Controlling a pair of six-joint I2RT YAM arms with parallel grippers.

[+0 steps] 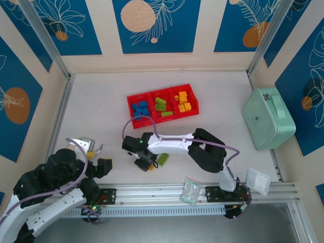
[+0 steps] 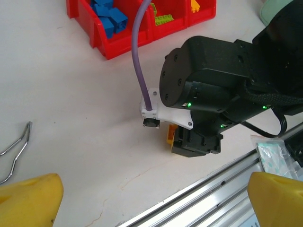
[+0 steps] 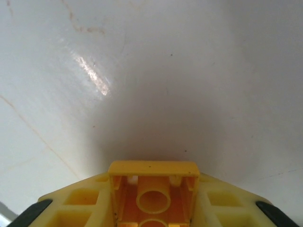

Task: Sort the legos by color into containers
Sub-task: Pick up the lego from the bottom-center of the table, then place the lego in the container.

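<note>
My right gripper lifts the orange-yellow lego (image 3: 154,182) next. It then carries it outward over the red tray's section with orange-yellow legos and releases it there, since that section holds its color.
The red tray (image 1: 129,108) holds blue legos (image 1: 139,108) in its left compartment, green ones (image 1: 161,104) in the middle and orange-yellow ones (image 1: 184,101) on the right. My right gripper (image 3: 154,201) is shut on an orange-yellow lego (image 3: 154,182), hollow underside towards the camera, low over the white table. From above, that gripper (image 1: 144,163) is in front of the tray, and a lime green lego (image 1: 163,160) lies just to its right. The left wrist view shows the held lego (image 2: 170,136) under the black gripper. My left gripper (image 2: 151,205) stands open at the near left, nothing between its fingers.
A mint green case (image 1: 268,117) sits at the right. Two clear plastic bags (image 1: 191,192) (image 1: 258,181) lie on the aluminium rail (image 1: 152,192) at the near edge. A bent metal wire (image 2: 14,151) lies by the left gripper. Patterned walls enclose the table.
</note>
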